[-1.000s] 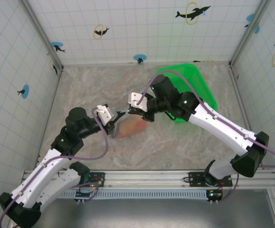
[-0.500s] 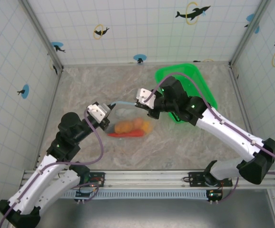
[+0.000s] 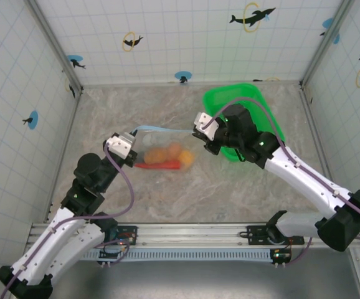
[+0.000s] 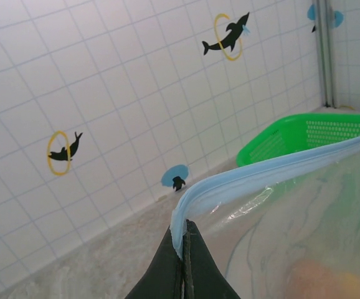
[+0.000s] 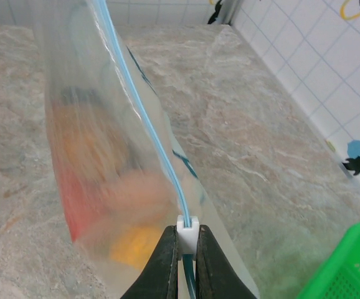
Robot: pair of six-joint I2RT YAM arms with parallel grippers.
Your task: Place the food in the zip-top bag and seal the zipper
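Note:
My right gripper comes down a little next with the slider of the bag and releases it above the marble (image 3: 207,162) beside the green basket.
The clear zip-top bag (image 3: 164,152) hangs stretched between both grippers above the table. Inside it lies the food (image 3: 167,156): orange and yellow rounded pieces and a red elongated one, blurred in the right wrist view (image 5: 99,180). The light blue zipper (image 3: 164,129) runs taut along the bag's top edge. My left gripper (image 3: 130,140) is shut on the zipper's left end (image 4: 183,233). My right gripper (image 3: 200,134) is shut on the small white slider (image 5: 187,227) at the zipper's right end.
A green plastic basket (image 3: 255,109) stands at the back right, just behind my right arm, and its wall shows in the left wrist view (image 4: 292,137). Tiled walls with dolphin stickers enclose the marble table (image 3: 167,193).
My right gripper has drawn the slider rightward along the zipper while my left gripper pulled its end left. The bag, bunched between them a second ago, is now spread out and taut.

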